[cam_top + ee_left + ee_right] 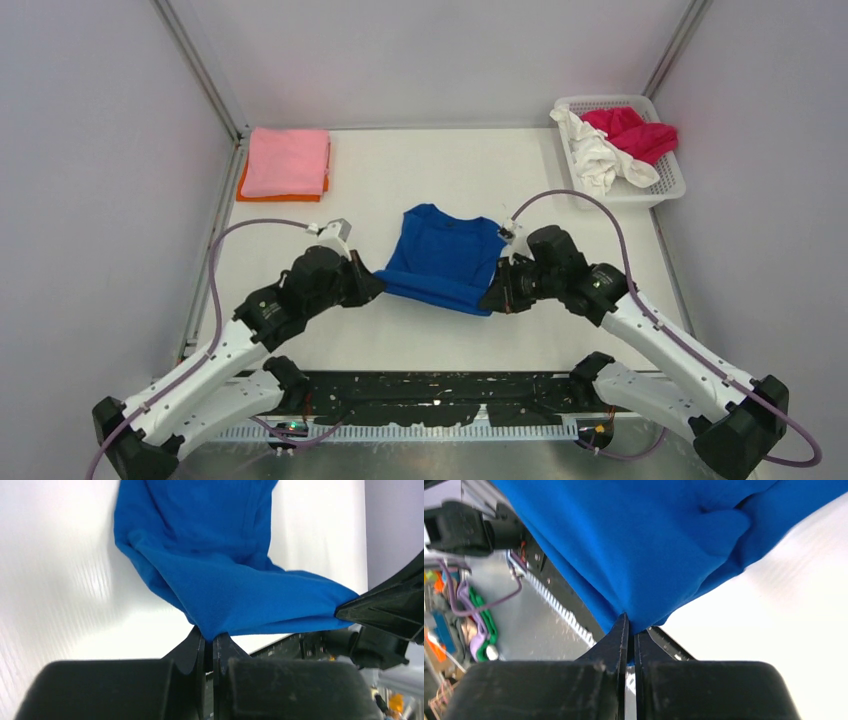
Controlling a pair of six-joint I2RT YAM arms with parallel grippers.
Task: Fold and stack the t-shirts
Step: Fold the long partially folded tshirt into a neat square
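Note:
My right gripper holds its t-shirt corner and will carry it outward toward the collar and open, as the collar part rests on the tabletop with the t-shirt's near edge lifted.
The royal-blue t-shirt (442, 255) lies in the middle of the table, its near edge lifted off the surface. My left gripper (375, 287) is shut on the near left corner of the blue t-shirt (235, 595). My right gripper (492, 298) is shut on the near right corner of the blue t-shirt (649, 545). The shirt's far part with the collar rests on the table. Its graphic is hidden. A folded pink t-shirt (286, 161) lies on a folded orange t-shirt (243, 187) at the far left.
A white mesh basket (660, 187) at the far right holds a crimson t-shirt (632, 133) and a white t-shirt (598, 160). Metal frame posts and grey walls close in the table (400, 170) on three sides.

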